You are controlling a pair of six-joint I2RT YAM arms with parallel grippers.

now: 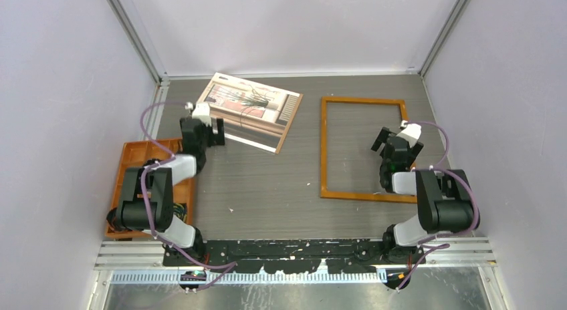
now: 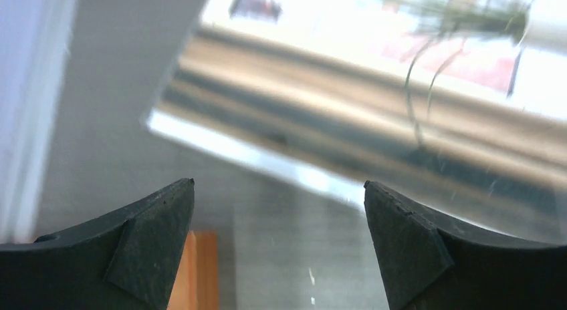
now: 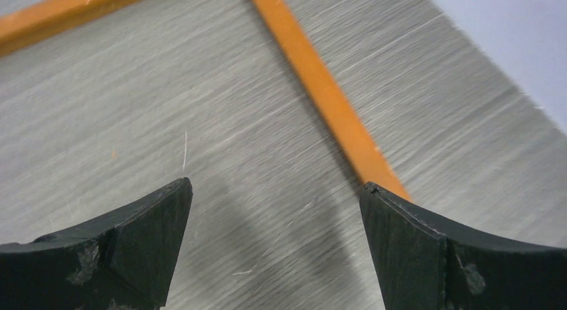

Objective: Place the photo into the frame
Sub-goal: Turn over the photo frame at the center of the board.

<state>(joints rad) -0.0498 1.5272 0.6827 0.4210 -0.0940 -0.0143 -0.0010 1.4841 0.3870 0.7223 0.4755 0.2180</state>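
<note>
The robot's right gripper should next cross over to the left in the top view, lower and pinch the thin frame bar nearest the photo, because that frame bar is below.
The photo [image 1: 251, 111], a window scene in beige and brown, lies picture side up at the back left of the table. In the left wrist view its glossy near edge [image 2: 374, 116] fills the upper part. My left gripper [image 1: 212, 128] is open and empty, hovering at the photo's near left corner. In its wrist view it [image 2: 279, 196] shows bare table between the fingers. The frame [image 1: 324, 149], thin orange-brown rails, lies flat at the right with grey table showing through it. My right gripper [image 1: 396, 141] is open and empty above the frame's right part, with the right rail [image 3: 321, 89] just ahead.
An orange compartment tray [image 1: 137, 156] with black items sits at the left under the left arm. A sliver of it [image 2: 200, 270] shows between the left fingers. Grey walls enclose the table on three sides.
</note>
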